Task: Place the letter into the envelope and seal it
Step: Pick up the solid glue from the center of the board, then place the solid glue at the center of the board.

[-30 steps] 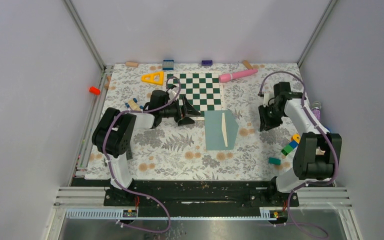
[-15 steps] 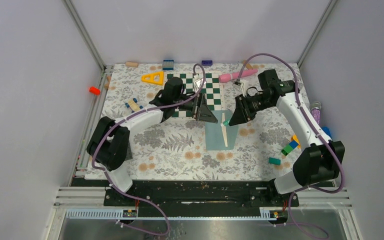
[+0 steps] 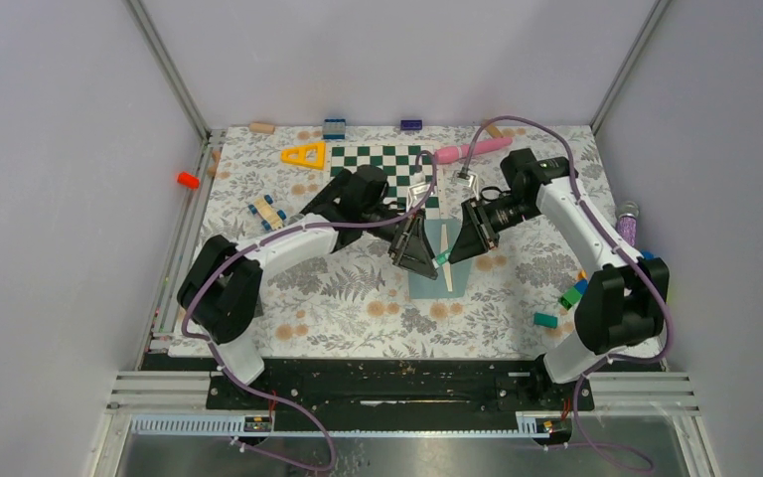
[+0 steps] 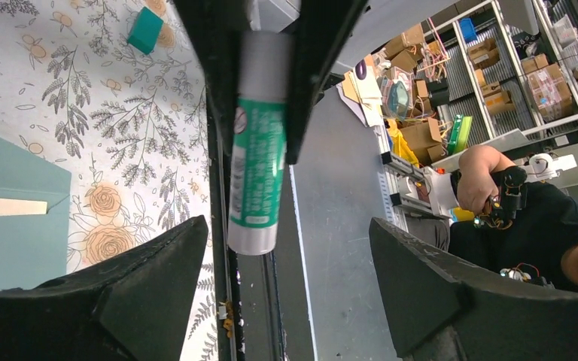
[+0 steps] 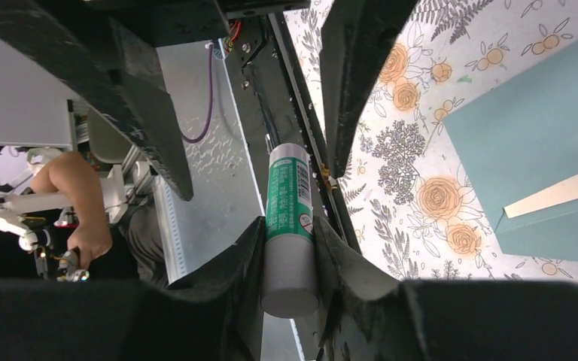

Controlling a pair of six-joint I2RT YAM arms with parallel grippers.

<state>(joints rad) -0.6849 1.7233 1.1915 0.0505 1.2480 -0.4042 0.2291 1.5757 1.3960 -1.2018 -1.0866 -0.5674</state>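
Note:
My right gripper carries the glue stick across and down to release it next, since the clear mat beside the envelope lies below, leftward in the top view.
The teal envelope lies flat on the floral mat, flap open to the right. A narrow cream strip of the letter shows at its opening; the rest is hidden. My right gripper is shut on a green-and-white glue stick, held above the envelope. My left gripper is open and faces it. The stick's end reaches between the left fingers without touching them. The envelope and cream strip also show in the left wrist view.
A green-white chessboard lies behind the arms, with a pink object and a yellow triangle beside it. Coloured blocks and a teal block lie at the right. An orange piece sits off the mat's left edge.
Both arms swung in over the envelope. The right gripper came from the right side with the glue stick. The left gripper moved right and nearer, and now faces the right gripper.

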